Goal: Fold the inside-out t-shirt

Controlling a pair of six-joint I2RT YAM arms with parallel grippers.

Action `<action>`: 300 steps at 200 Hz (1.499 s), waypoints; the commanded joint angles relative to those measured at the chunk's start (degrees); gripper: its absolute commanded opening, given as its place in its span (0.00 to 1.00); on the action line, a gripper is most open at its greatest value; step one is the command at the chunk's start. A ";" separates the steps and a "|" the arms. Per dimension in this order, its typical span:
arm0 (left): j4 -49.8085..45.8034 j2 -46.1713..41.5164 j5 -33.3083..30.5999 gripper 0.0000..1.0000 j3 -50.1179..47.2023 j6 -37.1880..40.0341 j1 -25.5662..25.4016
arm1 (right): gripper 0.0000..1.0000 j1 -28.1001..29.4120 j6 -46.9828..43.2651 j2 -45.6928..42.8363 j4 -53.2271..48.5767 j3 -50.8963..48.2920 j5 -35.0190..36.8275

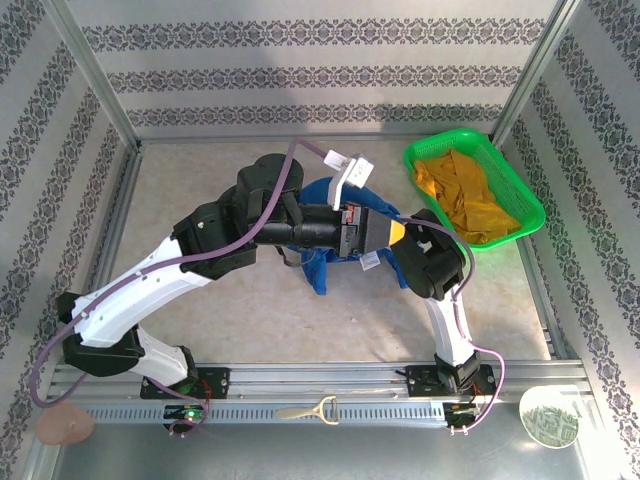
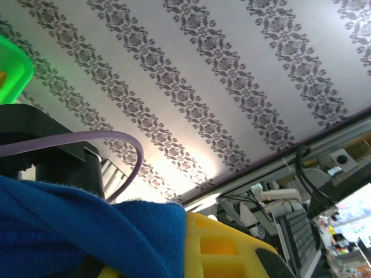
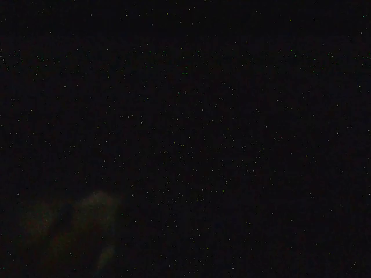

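Observation:
My left gripper holds the bunched shirt's edge and will next pull it down and to the left over the bare tabletop, away from the green basket, to draw the cloth off my right gripper. Then it will let go.
The inside-out t-shirt (image 1: pixel 322 266) is a bunched royal-blue heap at the middle of the table, partly lifted under the two arms. My left gripper (image 1: pixel 388 231) reaches in from the left and is turned upward. In the left wrist view, blue cloth (image 2: pixel 87 231) lies against its yellow finger (image 2: pixel 232 249), and the jaws are shut on the shirt. My right arm (image 1: pixel 435 265) bends in from the right, its gripper end buried in the cloth beneath the left gripper. The right wrist view is black, as if covered.
A green basket (image 1: pixel 411 157) at the back right holds a mustard-yellow garment (image 1: pixel 470 195). Metal frame rails run along the table's edges. A pale tool (image 1: pixel 310 410), a pink lump (image 1: pixel 65 425) and a round dish (image 1: pixel 548 415) lie by the near rail.

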 commanded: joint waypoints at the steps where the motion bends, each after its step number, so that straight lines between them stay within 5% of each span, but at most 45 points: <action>1: 10.69 -5.08 3.56 0.00 -0.34 0.95 -3.44 | 0.66 -1.55 2.66 3.43 -2.11 -3.68 -6.60; 66: 9.41 -9.28 -5.08 0.00 -4.21 1.16 0.60 | 0.00 -1.79 -3.94 0.65 13.54 -13.15 -10.58; 114: 15.79 -14.41 -4.38 0.00 -15.11 -7.20 17.96 | 0.00 -1.38 -19.37 -3.48 16.97 -13.83 -18.34; 189: 18.74 -12.16 -1.11 0.00 -37.55 -5.83 48.95 | 0.00 2.46 -31.18 -15.55 19.87 -21.35 -26.44; 257: 14.15 -0.54 -3.98 0.00 -45.53 4.47 55.48 | 0.00 3.55 -37.06 -30.29 12.21 -18.94 -26.98; 300: 14.63 3.98 -5.61 0.00 -46.62 5.17 57.25 | 0.00 3.45 -40.12 -31.46 6.82 -15.23 -28.78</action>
